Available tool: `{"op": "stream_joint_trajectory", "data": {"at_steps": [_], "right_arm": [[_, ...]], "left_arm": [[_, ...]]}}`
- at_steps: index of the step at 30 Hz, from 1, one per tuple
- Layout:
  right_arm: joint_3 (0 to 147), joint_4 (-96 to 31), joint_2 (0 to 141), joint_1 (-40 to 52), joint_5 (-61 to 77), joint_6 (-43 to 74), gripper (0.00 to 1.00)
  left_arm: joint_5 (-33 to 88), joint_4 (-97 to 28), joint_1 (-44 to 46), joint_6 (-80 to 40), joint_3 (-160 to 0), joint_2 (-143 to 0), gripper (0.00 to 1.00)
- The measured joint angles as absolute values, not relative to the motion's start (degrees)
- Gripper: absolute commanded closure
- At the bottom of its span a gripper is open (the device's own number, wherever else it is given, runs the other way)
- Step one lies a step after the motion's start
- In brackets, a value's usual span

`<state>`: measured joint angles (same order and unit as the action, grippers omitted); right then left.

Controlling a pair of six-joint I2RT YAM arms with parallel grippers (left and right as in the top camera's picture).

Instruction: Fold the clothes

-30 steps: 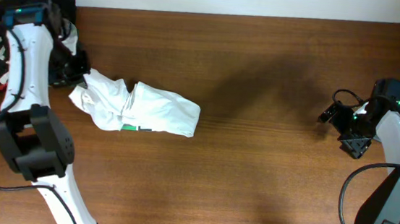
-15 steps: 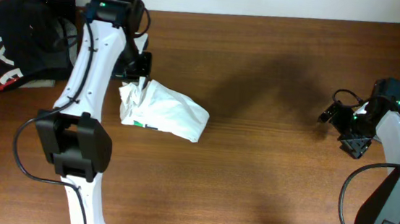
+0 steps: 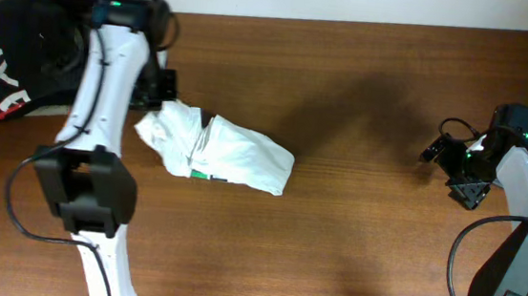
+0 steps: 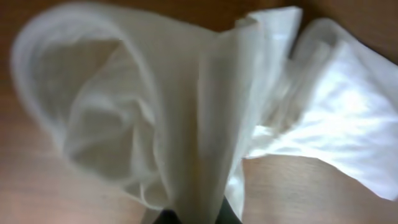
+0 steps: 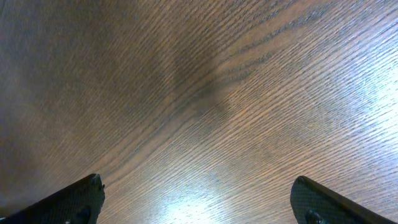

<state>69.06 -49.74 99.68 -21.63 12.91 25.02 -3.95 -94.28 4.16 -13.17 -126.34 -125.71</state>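
Observation:
The left gripper will next move across and let go of the held end over the garment's flat part (image 3: 247,156) (image 4: 348,115), because that part is to the gripper's right in the overhead view.
A crumpled white garment (image 3: 220,152) with a small green label lies on the wooden table left of centre. My left gripper (image 3: 160,105) is shut on its upper left end, and the cloth (image 4: 186,124) fills the left wrist view, pinched between the dark fingertips at the bottom edge. My right gripper (image 3: 433,151) is open and empty over bare wood (image 5: 199,112) at the far right, far from the garment.
A pile of dark clothes (image 3: 14,49) with white lettering and a red patch lies at the table's back left corner, just left of my left arm. The table's back edge meets a white wall.
My left arm swung from the far left to the right, then back a little left, dragging the white garment. The garment's far end now lies further right. The right arm has not moved.

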Motion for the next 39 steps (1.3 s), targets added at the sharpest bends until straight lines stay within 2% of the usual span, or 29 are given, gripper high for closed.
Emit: {"op": "stream_joint_trajectory", "data": {"at_steps": [4, 9, 19, 22, 29, 35, 36, 39], "right_arm": [[69.06, -49.74, 99.68, -21.63, 12.91, 25.02, 0.01], [69.06, -49.74, 99.68, -21.63, 12.91, 25.04, 0.01], [69.06, -49.76, 99.68, -21.63, 12.91, 24.99, 0.01], [69.06, -49.74, 99.68, -21.63, 12.91, 25.04, 0.01], [69.06, -49.67, 99.68, -21.63, 12.91, 25.02, 0.02], [69.06, -49.76, 99.68, -21.63, 12.91, 25.02, 0.01], [69.06, -49.74, 99.68, -21.63, 12.91, 25.04, 0.01], [69.06, -49.74, 99.68, -21.63, 12.91, 25.02, 0.01]], "left_arm": [[-8.25, -96.47, -2.61, -14.68, -126.34, -125.71, 0.99], [-11.03, -96.44, -3.25, -14.85, -126.34, -125.43, 0.99], [-10.76, -96.47, 8.10, -14.83, -126.32, -122.74, 0.99], [-9.43, -95.74, 10.59, -14.83, -126.32, -122.74, 0.95], [-3.62, -87.09, 16.21, -14.83, -116.38, -122.56, 0.99], [-2.28, -82.61, 23.20, -14.39, -111.09, -122.56, 0.98], [-2.07, -82.39, 24.71, -14.37, -111.09, -122.56, 0.94], [-1.85, -80.82, 26.83, -14.24, -110.08, -122.56, 0.94]]}}
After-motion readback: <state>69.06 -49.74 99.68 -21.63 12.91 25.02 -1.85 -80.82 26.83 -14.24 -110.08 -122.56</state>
